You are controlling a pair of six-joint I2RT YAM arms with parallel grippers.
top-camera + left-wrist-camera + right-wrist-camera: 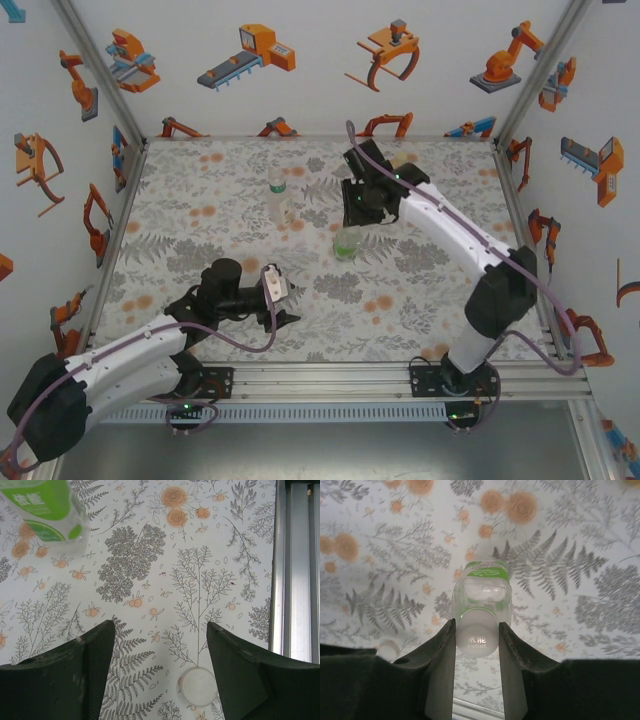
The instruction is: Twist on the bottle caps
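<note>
The whitish cap (477, 639) sits on the neck of the green bottle, so I will carry both outward with my right gripper onto the mat beside the yellowish bottle and then release it.
My right gripper (476, 630) is shut on a whitish bottle cap (477, 639) that sits on the neck of the short green bottle (485, 587); both fingers touch the cap's sides. From above, that gripper (350, 222) hangs over the green bottle (346, 243) mid-table. The clear labelled bottle (278, 195) stands upright to its left. A yellowish bottle top (400, 158) peeks out behind the right wrist. My left gripper (160, 630) is open just above the mat, with a loose cap (199, 686) lying between its fingers, close to the right one. This gripper (288, 318) is near the front.
The aluminium rail (295, 565) of the table's near edge runs beside the left gripper. The green-labelled bottle (45, 507) stands ahead and to the left of it. A small pale round thing (387, 649), perhaps another cap, lies on the mat beside the right gripper's left finger.
</note>
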